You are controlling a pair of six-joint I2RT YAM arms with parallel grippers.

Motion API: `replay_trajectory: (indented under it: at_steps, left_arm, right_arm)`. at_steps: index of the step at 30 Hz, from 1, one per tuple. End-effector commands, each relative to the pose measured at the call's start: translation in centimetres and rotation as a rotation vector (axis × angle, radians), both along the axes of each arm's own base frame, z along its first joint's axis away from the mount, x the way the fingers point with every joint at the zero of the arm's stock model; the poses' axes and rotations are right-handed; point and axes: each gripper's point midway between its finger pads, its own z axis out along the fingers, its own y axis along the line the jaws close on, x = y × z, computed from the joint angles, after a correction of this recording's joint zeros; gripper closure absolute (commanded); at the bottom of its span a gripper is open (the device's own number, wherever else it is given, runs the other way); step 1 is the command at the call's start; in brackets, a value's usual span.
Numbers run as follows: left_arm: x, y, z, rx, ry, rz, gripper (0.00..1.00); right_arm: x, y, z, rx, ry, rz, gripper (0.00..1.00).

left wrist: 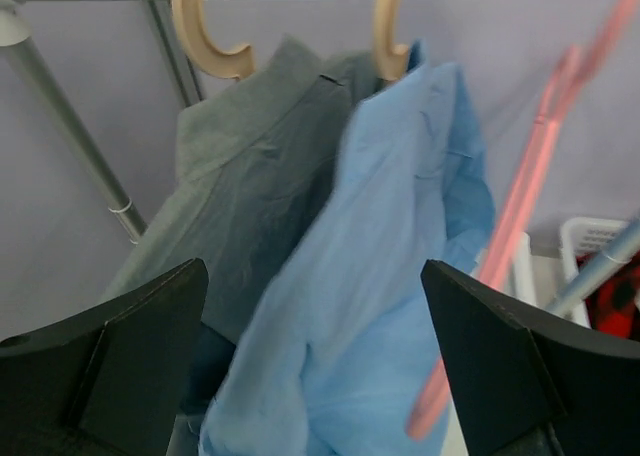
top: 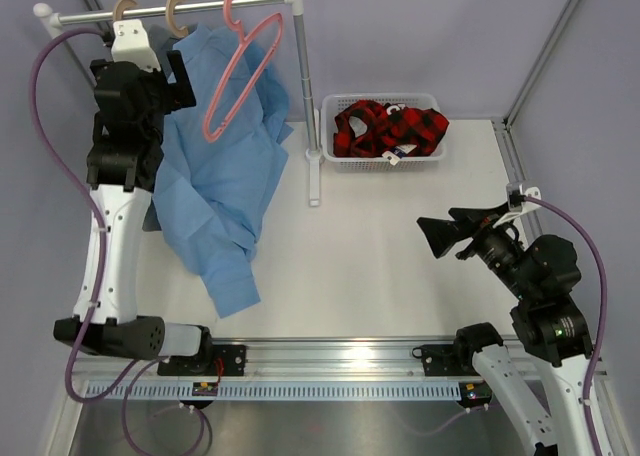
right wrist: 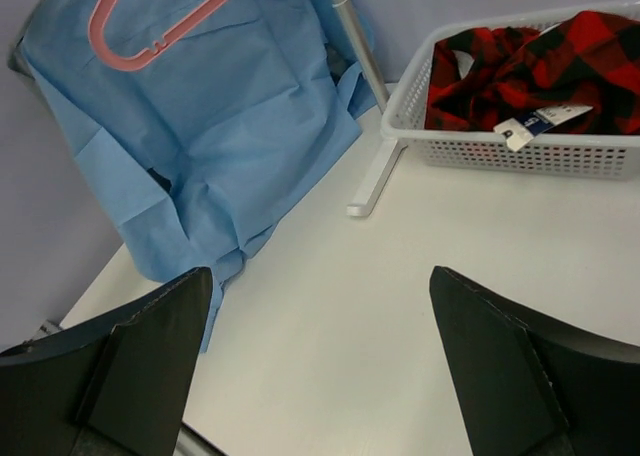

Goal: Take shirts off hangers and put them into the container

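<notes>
The blue shirt's near shoulder [left wrist: 400, 176] slants down between my open fingers, clear of the pink hanger. My left gripper will go down around the shoulder's near edge [left wrist: 268, 364] next and close.
A light blue shirt [top: 225, 171] hangs from a tan hanger [top: 176, 14] on the rail, its hem trailing onto the table. Behind it, a grey shirt [left wrist: 240, 176] hangs on a second tan hanger [left wrist: 205, 36]. Beside them an empty pink hanger [top: 240, 76] dangles tilted. The red-and-black plaid shirt [top: 390, 126] lies in the white mesh container [top: 330, 144]. My left gripper [top: 185, 81] is raised at the rail. It stands open, with the blue shirt's shoulder [left wrist: 400, 176] just ahead of it [left wrist: 312, 271]. My right gripper [top: 432, 238] hovers open and empty over bare table [right wrist: 320, 272].
The silver rail [top: 200, 4] rests on a white post [top: 304, 86] with a foot [top: 313, 181] on the table, just left of the container. A metal frame leg [top: 545, 51] rises at the back right. The track holding the arm bases runs along the near edge.
</notes>
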Motion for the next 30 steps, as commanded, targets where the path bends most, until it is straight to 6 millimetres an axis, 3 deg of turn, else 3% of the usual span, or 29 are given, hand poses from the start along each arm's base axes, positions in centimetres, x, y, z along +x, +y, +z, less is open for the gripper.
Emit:
replay_trajectory:
  at_steps: [1, 8, 10, 30]
  left_arm:
    - [1.5, 1.8, 1.1, -0.026, -0.009, -0.010, 0.07]
    - [4.1, 1.5, -2.8, -0.041, 0.086, -0.061, 0.11]
    - [4.5, 2.3, -4.0, -0.050, 0.112, -0.048, 0.15]
    - [5.0, -0.9, -7.2, -0.121, 0.182, -0.206, 0.44]
  right_arm:
    - [-1.6, 1.4, -1.3, 0.019, 0.049, 0.102, 0.01]
    - [-2.3, 1.2, -1.9, 0.013, 0.025, 0.099, 0.01]
    - [-2.2, 1.2, -2.0, 0.013, 0.025, 0.098, 0.00]
    - [-1.9, 1.1, -2.2, 0.007, 0.028, 0.088, 0.00]
